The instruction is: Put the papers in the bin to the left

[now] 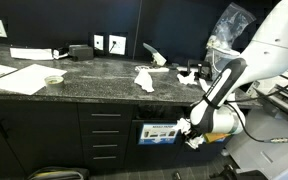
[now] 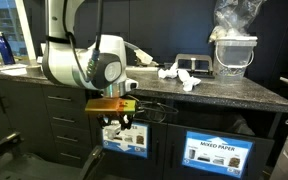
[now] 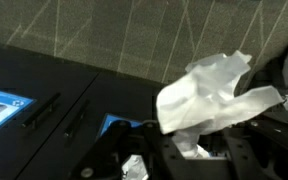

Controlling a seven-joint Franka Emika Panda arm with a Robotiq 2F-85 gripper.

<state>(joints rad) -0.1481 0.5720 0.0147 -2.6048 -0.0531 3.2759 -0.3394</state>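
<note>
The paper goes into the opening above the blue-edged sign next for release. My down-pointing gripper tilts toward the cabinet and reaches in, since that opening lies outward.
My gripper (image 1: 191, 136) (image 2: 122, 128) hangs below the counter edge, in front of the dark cabinet front. It is shut on a crumpled white paper (image 3: 209, 90), which bulges out above the fingers (image 3: 174, 150) in the wrist view. The bin (image 1: 159, 133) (image 2: 134, 143) is the compartment with the small blue-edged sign, directly behind the gripper. More white papers (image 1: 144, 80) (image 2: 179, 73) lie on the dark speckled counter above, with another scrap (image 1: 187, 75) beside them.
A second compartment with a brighter blue "mixed paper" sign (image 2: 218, 155) sits beside the bin. A clear plastic container (image 2: 234, 50) stands on the counter. Large flat white sheets (image 1: 19, 78) lie at the counter's far end. Drawers (image 1: 106, 135) are on the other side of the bin.
</note>
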